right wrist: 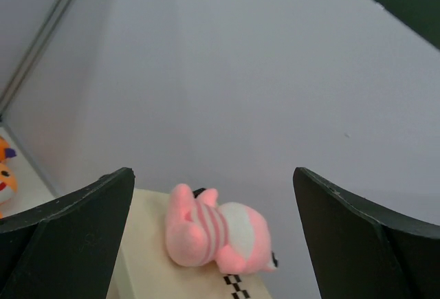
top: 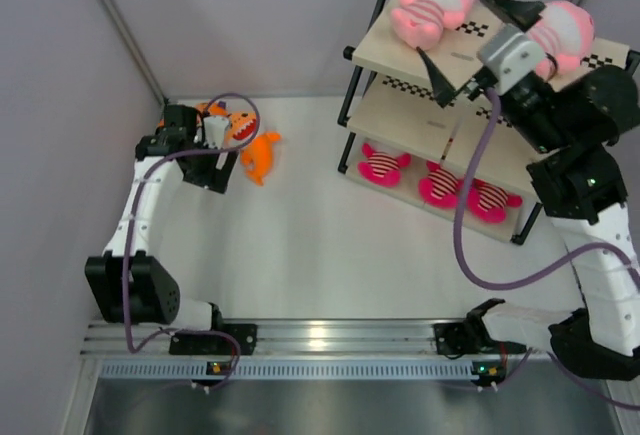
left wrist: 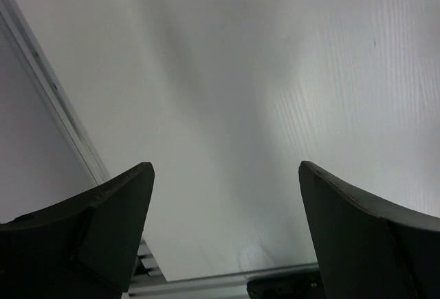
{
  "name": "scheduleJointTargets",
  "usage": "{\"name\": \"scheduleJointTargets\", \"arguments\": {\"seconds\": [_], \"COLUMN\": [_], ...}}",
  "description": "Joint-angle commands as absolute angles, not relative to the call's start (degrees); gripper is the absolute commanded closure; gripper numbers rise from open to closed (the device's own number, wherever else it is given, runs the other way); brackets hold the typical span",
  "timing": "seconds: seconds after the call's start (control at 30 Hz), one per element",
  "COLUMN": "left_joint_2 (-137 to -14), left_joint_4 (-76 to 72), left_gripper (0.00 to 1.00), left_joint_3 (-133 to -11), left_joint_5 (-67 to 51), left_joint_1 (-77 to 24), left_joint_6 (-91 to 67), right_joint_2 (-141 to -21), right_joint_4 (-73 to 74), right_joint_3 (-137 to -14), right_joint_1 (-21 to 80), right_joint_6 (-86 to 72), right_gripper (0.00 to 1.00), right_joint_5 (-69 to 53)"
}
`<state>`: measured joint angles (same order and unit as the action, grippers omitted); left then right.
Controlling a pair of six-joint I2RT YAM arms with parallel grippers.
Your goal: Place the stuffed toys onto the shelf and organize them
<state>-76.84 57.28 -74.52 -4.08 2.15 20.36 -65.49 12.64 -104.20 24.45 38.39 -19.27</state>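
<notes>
My left gripper will reach outward and lower its open fingers onto the orange fabric of the toothy shark's head (top: 239, 118), outward of it and below.
The shelf (top: 395, 47) stands at the back right. Two pale pink striped toys lie on its top board, one at the left (top: 430, 10) and one at the right (top: 565, 30), partly behind my right wrist. Three magenta-and-white toys (top: 440, 185) sit in a row on the lowest board. My right gripper (top: 470, 40) is open and empty above the top board, between the pink toys. The right wrist view shows the left pink toy (right wrist: 213, 234) between the open jaws. Two orange sharks (top: 258, 153) lie at the back left. My left gripper (top: 215, 175) is open and empty beside them.
The white table (top: 300, 245) is walled by grey panels at the back and the left. A metal rail (top: 330, 335) runs along the near edge and shows in the left wrist view (left wrist: 206, 282). The shelf's middle board (top: 400, 115) carries nothing I can see.
</notes>
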Motion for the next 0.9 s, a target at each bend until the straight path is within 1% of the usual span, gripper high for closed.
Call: {"name": "scheduleJointTargets", "arguments": {"seconds": [0.0, 0.13, 0.17, 0.2, 0.23, 0.3, 0.4, 0.53, 0.6, 0.67, 0.7, 0.77, 0.8, 0.83, 0.87], "left_joint_2": [-87.6, -100.9, -103.5, -108.8, -111.2, -118.4, -126.3, -133.8, -136.8, -138.0, -138.2, -137.0, -136.2, -135.4, -134.5], "left_joint_4": [46.7, 42.8, 42.0, 41.3, 41.1, 41.0, 41.0, 40.4, 40.3, 40.4, 40.4, 40.3, 40.4, 40.4, 40.4], "left_gripper": [0.06, 0.03, 0.03, 0.03, 0.03, 0.03, 0.04, 0.05, 0.13, 0.25, 0.40, 0.54, 0.74, 0.85, 1.00], "left_joint_3": [-83.8, -96.7, -98.9, -101.2, -106.1, -111.4, -122.2, -128.7, -129.9, -129.9, -128.8, -126.8, -124.4, -123.1, -121.7], "left_joint_5": [1.7, 3.9, 5.8, 7.0, 8.0, 11.4, 12.6, 12.0, 11.4, 10.7, 9.2, 6.7, 3.6, 2.3, 1.3], "left_joint_1": [-2.4, -3.6, -3.8, -3.8, -3.9, -3.9, -4.0, -4.0, -3.9, -3.9, -3.9, -3.9, -3.9, -3.9, -3.9], "left_joint_6": [16.0, 11.2, 10.3, 9.8, 9.7, 8.8, 8.4, 8.1, 7.8, 7.4, 6.9, 6.7, 6.6, 6.4, 6.3], "right_joint_2": [-69.4, -69.1, -69.2, -69.1, -69.1, -68.3, -66.4, -64.0, -62.6, -61.4, -61.0, -59.9, -59.7, -59.4, -59.0], "right_joint_4": [11.3, 5.2, 4.9, 4.8, 4.7, 3.5, 1.0, -1.1, -2.0, -2.3, -2.5, -3.3, -3.5, -3.7, -3.7], "right_joint_3": [-101.9, -94.9, -94.1, -93.3, -91.7, -89.5, -83.2, -77.1, -73.3, -71.0, -68.9, -67.1, -65.6, -64.9, -64.3], "right_joint_1": [31.6, 39.5, 40.7, 42.9, 43.9, 46.3, 48.9, 52.6, 54.3, 55.3, 56.4, 57.3, 57.8, 57.9, 57.8], "right_joint_6": [39.1, 39.4, 40.0, 40.3, 40.8, 41.1, 41.0, 40.4, 39.5, 38.4, 38.1, 36.1, 35.3, 33.7, 32.8], "right_gripper": [0.01, 0.01, 0.01, 0.01, 0.01, 0.01, 0.00, 0.01, 0.01, 0.01, 0.01, 0.01, 0.00, 0.00, 0.00], "right_joint_5": [-10.1, -10.3, -10.0, -10.0, -9.8, -9.8, -10.0, -9.8, -9.6, -8.8, -8.2, -6.3, -6.2, -5.9, -5.7]}}
